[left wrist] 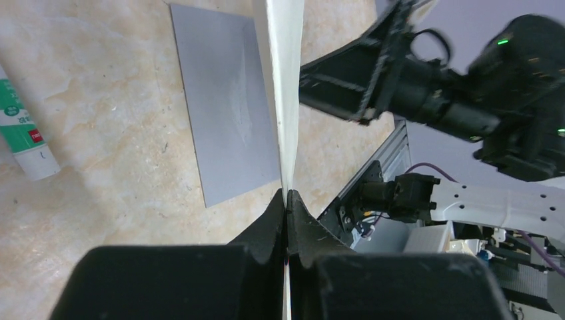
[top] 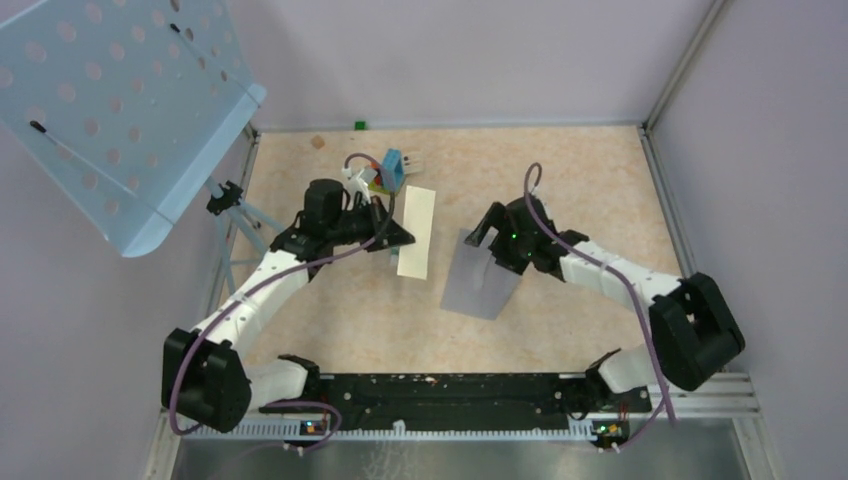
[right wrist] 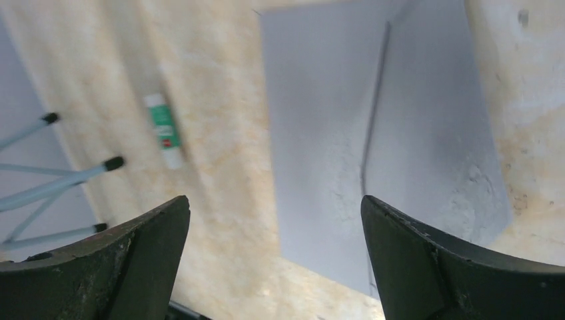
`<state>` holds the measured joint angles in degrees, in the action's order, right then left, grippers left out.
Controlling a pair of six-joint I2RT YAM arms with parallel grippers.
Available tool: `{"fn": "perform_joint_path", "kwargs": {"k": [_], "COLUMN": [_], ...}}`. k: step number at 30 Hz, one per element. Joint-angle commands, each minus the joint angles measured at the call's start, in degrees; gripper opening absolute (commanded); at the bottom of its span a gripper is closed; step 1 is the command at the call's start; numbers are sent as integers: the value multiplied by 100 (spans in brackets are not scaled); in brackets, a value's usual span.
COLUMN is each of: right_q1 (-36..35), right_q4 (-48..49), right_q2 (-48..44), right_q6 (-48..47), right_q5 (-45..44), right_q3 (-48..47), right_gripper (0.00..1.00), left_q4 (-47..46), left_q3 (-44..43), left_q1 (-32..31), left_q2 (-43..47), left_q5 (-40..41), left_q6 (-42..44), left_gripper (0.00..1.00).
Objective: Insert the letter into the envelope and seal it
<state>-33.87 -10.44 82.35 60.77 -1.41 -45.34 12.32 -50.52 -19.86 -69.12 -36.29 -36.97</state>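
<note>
My right gripper should turn next and move left in the top view, across onto the letter's free long edge (top: pixel 430 235), as the letter's other edge is held.
The letter (top: pixel 415 232) is a pale cream sheet lifted off the floor, left of centre. My left gripper (top: pixel 393 238) is shut on its left long edge. In the left wrist view the letter (left wrist: pixel 285 100) shows edge-on, rising from between the closed left gripper (left wrist: pixel 288 195). The envelope (top: pixel 482 280) lies flat and grey to the right of the letter, also seen as the envelope (left wrist: pixel 226 100) on the floor. My right gripper (top: pixel 485 232) hangs open over its far end. In the right wrist view the envelope (right wrist: pixel 380 133) lies below the wide-open right gripper (right wrist: pixel 274 201), which holds nothing.
A white glue stick with a green label (left wrist: pixel 23 137) lies on the floor, also the glue stick (right wrist: pixel 163 130). A blue-orange block cluster (top: pixel 390 170) sits behind the left gripper. A blue perforated stand (top: pixel 120 100) on tripod legs (top: pixel 235 205) fills the upper left. Walls close the floor in.
</note>
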Motion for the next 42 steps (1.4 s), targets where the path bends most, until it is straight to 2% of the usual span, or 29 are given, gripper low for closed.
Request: {"fn": "perform_joint_path", "kwargs": {"k": [1,3,6,9,12,15,22,28,35,42], "right_q1": [382,452,447,451,449,444,46,-3,-6,-5], "right_q4": [-302,-411,-444,476,1238,1614,2430,2948,3406,3732], "right_q2": [-773,-829,-947,-1284,-1453,-1440,-1238,-1288,-1547,-1631], "right_q6": [-809,-1187,-1534,-1494,-1417,-1274,-766,-349,-4,193], "right_q5": [436,710,1119,1813,2405,2893,3258,3365,3139,3039], "right_q3": [-897,-1278,-1630,-1337,-1204,-1200,-1037,-715,-238,-47], "right_gripper": [99,96,95,96,95,90,69,59,52,36], "left_q4": [-659,-1128,-2503,-3942,-4724,-5286,-5365,-5570,-5706,-5424], "left_q3": [-94,-28,254,618,718,721,536,562,648,705], "left_q1": [75,78,72,61,34,-64,-307,-317,-326,-397], "left_q2": [19,-40,-142,-203,-265,-277,-298,-361,-382,-378], "left_q5": [-396,-754,-1378,-1636,-1640,-1658,-1578,-1572,-1539,-1460], "left_q6": [-534,-831,-1661,-2539,-2977,-3276,-3183,-3260,-3281,-3090], "left_gripper": [4,4,6,6,6,7,7,7,8,8]}}
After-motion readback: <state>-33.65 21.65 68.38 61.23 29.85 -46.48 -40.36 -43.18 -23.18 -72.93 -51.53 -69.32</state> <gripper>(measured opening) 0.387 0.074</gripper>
